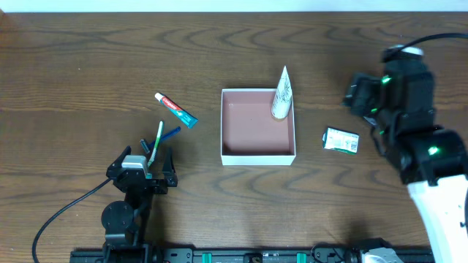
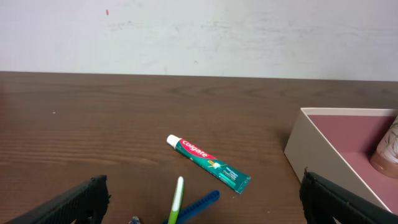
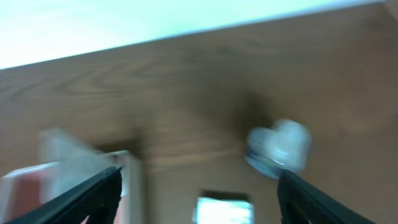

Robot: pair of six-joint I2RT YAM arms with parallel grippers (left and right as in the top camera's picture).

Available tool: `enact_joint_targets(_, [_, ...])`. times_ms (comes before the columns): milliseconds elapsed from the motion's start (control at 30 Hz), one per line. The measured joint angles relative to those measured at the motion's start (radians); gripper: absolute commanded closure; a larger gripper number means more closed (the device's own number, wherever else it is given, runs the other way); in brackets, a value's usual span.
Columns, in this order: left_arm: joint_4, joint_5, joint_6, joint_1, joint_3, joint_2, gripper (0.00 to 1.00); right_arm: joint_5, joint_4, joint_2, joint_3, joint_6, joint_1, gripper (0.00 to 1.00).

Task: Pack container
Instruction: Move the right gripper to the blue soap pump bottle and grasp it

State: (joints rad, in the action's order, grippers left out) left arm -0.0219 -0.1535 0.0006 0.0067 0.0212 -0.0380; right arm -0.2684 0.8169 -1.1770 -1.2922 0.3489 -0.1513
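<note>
The right gripper moves down and toward the right in its wrist view onto the small clear bottle's top (image 1: 371,119) (image 3: 283,145) next, because it sits off-centre between my fingers.
The container (image 1: 258,156) is a square white box with a pinkish-brown inside, at mid-table. A white tube (image 1: 281,95) leans in its far right corner. In the left wrist view the container (image 2: 317,149) is at the right, with the tube (image 2: 387,149) partly cut off. My left gripper (image 1: 144,164) is open near the front left, over the toothbrushes, its jaws wide apart (image 2: 203,183). My right gripper (image 1: 358,95) hovers right of the container, open and empty. The right wrist view is blurred, with the gripper (image 3: 199,179) above the table and the container (image 3: 68,168) at the left.
A red-and-green toothpaste tube (image 1: 175,109) (image 2: 208,164) lies left of the container. A green-and-white toothbrush (image 1: 156,142) (image 2: 176,200) and a blue one (image 1: 170,134) (image 2: 198,204) cross just ahead of my left gripper. A green-and-white packet (image 1: 341,139) (image 3: 224,210) lies right of the container. A blurred pale object (image 3: 277,148) sits beyond it.
</note>
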Motion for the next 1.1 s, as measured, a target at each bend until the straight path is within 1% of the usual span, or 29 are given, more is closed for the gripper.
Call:
enact_joint_targets(100, [0.0,0.0,0.0,0.0,0.0,0.0,0.02,0.018,0.011,-0.038,0.0,0.007,0.129,0.16])
enact_joint_targets(167, [0.0,0.0,0.0,0.0,0.0,0.0,0.02,0.03,0.012,-0.063,0.0,0.007,0.189,0.16])
enact_joint_targets(267, [0.0,0.0,0.0,0.0,0.0,0.0,0.02,0.045,0.005,-0.115,0.0,0.008,0.263,0.13])
enact_joint_targets(367, [0.0,0.0,0.0,0.0,0.0,0.0,0.02,0.06,-0.021,-0.169,0.0,0.008,0.303,0.13])
enact_joint_targets(700, [0.0,0.0,0.0,0.0,0.0,0.0,0.02,0.095,-0.104,-0.362,0.0,0.003,0.318,0.13])
enact_joint_targets(867, [0.0,0.0,0.0,0.0,0.0,0.0,0.02,0.119,-0.129,-0.428,0.0,-0.017,0.318,0.19])
enact_joint_targets(1100, [0.0,0.0,0.0,0.0,0.0,0.0,0.02,0.157,-0.135,-0.453,0.0,-0.048,0.318,0.27])
